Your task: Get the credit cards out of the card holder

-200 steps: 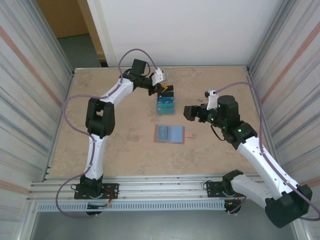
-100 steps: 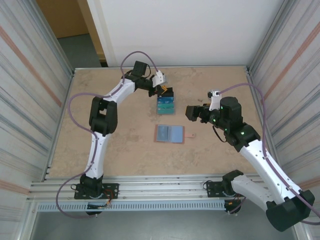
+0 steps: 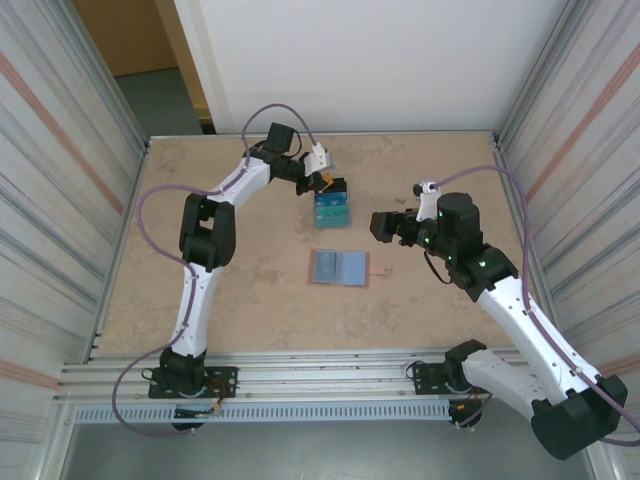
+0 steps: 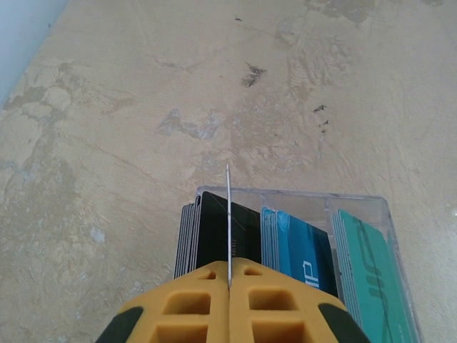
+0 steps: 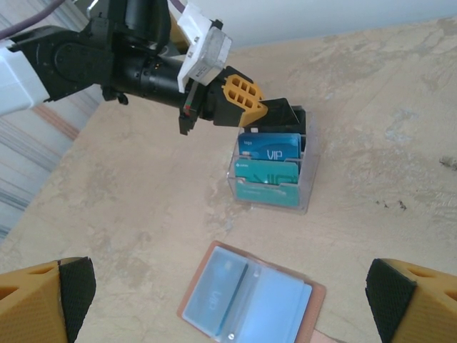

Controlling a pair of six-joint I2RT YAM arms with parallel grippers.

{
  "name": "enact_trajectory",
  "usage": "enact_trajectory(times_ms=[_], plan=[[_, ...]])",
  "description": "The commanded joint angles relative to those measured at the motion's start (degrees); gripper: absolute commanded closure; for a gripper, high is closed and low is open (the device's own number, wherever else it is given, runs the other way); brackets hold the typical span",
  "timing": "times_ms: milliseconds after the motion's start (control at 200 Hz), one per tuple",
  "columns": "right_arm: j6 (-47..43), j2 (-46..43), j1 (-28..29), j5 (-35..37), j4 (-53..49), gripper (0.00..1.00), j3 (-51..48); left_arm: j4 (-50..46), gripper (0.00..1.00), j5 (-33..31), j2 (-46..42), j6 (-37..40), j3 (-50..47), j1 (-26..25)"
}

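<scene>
My left gripper lowers the thin card, still above the clear box [image 3: 331, 208], back beside the blue cards next, then releases it.
The card holder [image 3: 340, 268] lies open on the table, reddish-brown with pale blue pockets [image 5: 250, 296]. One VIP card [image 5: 214, 289] shows through its left pocket. My left gripper [image 4: 228, 275] is shut on a thin card [image 4: 228, 214], seen edge-on above a clear box [image 4: 285, 191]. That box [image 3: 331, 208] holds upright black cards [image 4: 214, 232], blue cards [image 4: 300, 246] and teal cards [image 4: 368, 264]. My right gripper [image 5: 228, 296] hangs open above the card holder with nothing between its fingers [image 5: 43, 293]. It is a little to the right of the holder [image 3: 378, 225].
The clear box [image 5: 271, 171] stands just beyond the card holder, towards the back of the table. The left arm [image 3: 215, 215] reaches along the left side. Corrugated walls close in both sides, and a white wall stands at the back.
My left gripper has come down nearer to the clear box with the card still in it. The right gripper has barely moved and stays open.
</scene>
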Motion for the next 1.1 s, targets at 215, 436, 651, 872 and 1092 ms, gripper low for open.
enact_trajectory(times_ms=[215,436,651,872,1092], plan=[[1.2,0.3,0.5,0.9,0.2,0.01,0.8,-5.2,1.0,-0.8,0.9,4.3,0.2,0.5],[1.2,0.5,0.9,0.8,0.4,0.01,1.0,-7.9,1.0,-1.4,0.0,6.5,0.0,0.5],[1.2,0.5,1.0,0.8,0.4,0.01,0.8,-12.0,1.0,-1.7,-1.0,9.3,-0.1,0.5],[1.5,0.2,1.0,0.0,0.3,0.01,0.4,-11.8,0.98,-3.2,-2.5,8.3,-0.8,0.5],[1.6,-0.1,1.2,-0.5,0.3,0.01,0.3,-8.2,0.68,-5.0,-3.7,4.9,-1.1,0.5]])
